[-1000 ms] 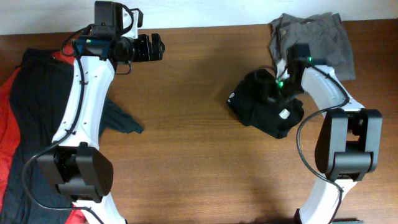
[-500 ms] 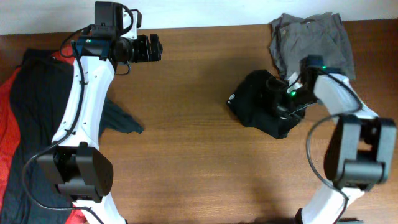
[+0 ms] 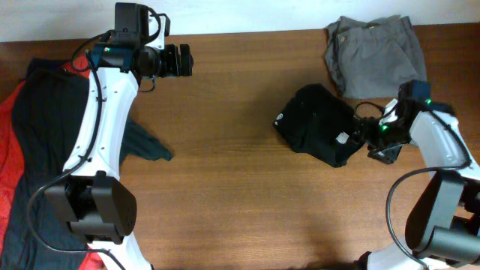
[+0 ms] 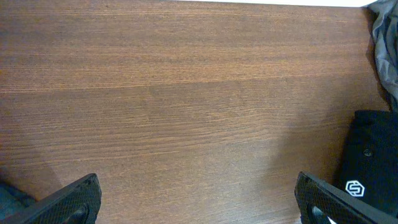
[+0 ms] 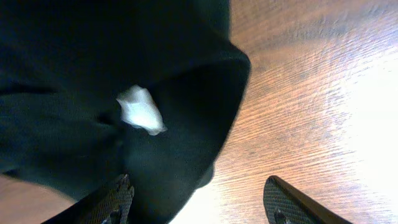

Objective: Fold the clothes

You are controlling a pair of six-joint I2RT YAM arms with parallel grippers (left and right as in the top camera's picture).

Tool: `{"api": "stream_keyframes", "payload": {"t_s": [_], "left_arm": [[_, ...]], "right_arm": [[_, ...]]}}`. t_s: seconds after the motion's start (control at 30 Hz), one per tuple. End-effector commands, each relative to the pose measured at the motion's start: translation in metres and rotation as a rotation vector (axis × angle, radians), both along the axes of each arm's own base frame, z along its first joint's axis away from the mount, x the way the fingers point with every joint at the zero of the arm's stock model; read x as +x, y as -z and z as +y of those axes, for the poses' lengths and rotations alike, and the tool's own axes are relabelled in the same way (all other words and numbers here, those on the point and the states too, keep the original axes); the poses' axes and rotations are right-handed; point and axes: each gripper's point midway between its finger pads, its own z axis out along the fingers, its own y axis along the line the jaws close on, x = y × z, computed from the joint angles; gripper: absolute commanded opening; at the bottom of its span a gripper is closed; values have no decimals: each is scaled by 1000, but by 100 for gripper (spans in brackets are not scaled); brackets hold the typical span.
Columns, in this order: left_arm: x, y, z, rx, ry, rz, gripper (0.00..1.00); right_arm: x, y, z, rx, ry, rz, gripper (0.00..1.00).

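The right gripper moves down and left in the overhead view onto the garment's edge beside the white tag next, as that edge lies beyond its open fingers.
A folded black garment (image 3: 315, 124) with a small white logo lies right of the table's middle. Its white tag (image 5: 140, 111) shows in the right wrist view. My right gripper (image 3: 364, 139) sits at the garment's right edge, open. The cloth's rounded edge (image 5: 186, 93) lies just ahead of its left finger (image 5: 112, 200); nothing is pinched. My left gripper (image 3: 187, 60) hangs open over bare wood at the back left, far from the garment. In the left wrist view the black garment (image 4: 368, 167) shows at the lower right. Grey shorts (image 3: 375, 49) lie folded at the back right.
A heap of red and dark clothes (image 3: 34, 150) covers the table's left edge, with a dark sleeve (image 3: 146, 146) trailing toward the middle. The grey shorts (image 4: 387, 37) edge into the left wrist view. Bare wood (image 3: 225, 202) runs across the middle and front.
My right gripper has let go of the black garment, opened, and drawn back right and toward the front. The garment stays folded. The left arm has not moved.
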Motion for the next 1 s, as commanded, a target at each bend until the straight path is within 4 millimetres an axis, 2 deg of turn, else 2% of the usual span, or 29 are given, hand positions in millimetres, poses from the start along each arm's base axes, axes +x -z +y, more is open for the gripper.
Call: {"api": "stream_keyframes", "payload": {"t_s": [0.0,0.2,0.33,0.47,0.57,0.6,0.73,0.87,0.9,0.97], "left_arm": [[1,4,0,18,14,2,99],[0,5,0,19,14,11,99],[-2,6,0,20,14,21,99],[-4,7,1,21,14,29,99],[-5,8,1,21,14,34,99],[-5,8,1,21,14,36,99],[-5,8,1,21,14,36,99],[-5,8,1,21,14,36,99],[-5,8,1,22,14,36,99],[-5,8,1,21,14,35,99]], "right_arm": [[-9,27,0,-11,20,6,74],[-1,52,5,10,69,-84,74],[3,65,18,24,73,-132,64],[14,68,33,30,72,-182,40],[24,65,41,34,67,-217,6],[26,64,42,38,70,-223,4],[43,46,50,97,46,-286,4],[65,6,55,141,23,-362,4],[71,-5,57,153,16,-386,4],[92,-53,64,213,-2,-477,4]]}}
